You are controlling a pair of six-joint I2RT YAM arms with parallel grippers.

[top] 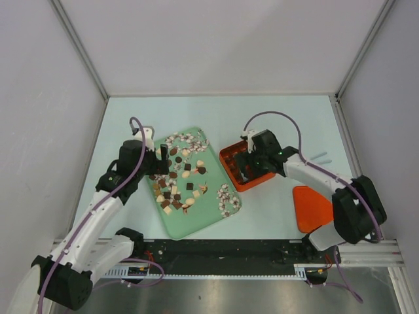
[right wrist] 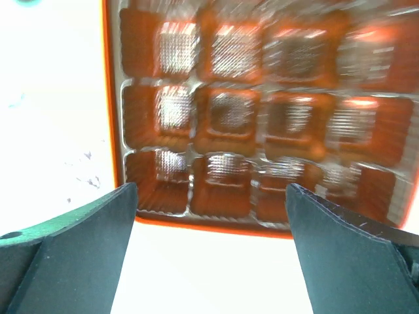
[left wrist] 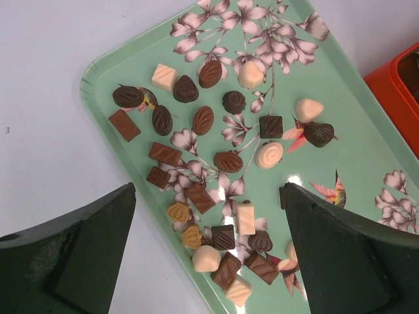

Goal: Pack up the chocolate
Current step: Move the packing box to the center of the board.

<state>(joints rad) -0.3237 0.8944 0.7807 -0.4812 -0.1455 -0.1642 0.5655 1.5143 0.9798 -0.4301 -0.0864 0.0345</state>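
Observation:
The right gripper moves off the box (top: 230,162) and down around the grey tongs (top: 321,158) next, as they lie on the tabletop to its right in the top view.
The chocolate (left wrist: 222,160) lies loose on a mint-green flowered tray (left wrist: 353,150): several dark, milk-brown and cream pieces, round, oval and square. In the top view the chocolate (top: 173,188) is spread over the left half of the tray (top: 204,212). My left gripper (left wrist: 207,190) hangs open above the tray's near-left pieces and holds nothing; in the top view the left gripper (top: 157,156) is at the tray's upper left edge. My right gripper (right wrist: 211,190) is open and empty over the near rim of the orange box (right wrist: 229,118), whose cells show no pieces. The box (top: 230,162) stands right of the tray.
An orange lid (top: 311,208) lies flat on the table to the right of the box. A corner of the orange box (left wrist: 400,85) shows at the right of the left wrist view. White walls enclose the pale table (top: 216,114) on three sides.

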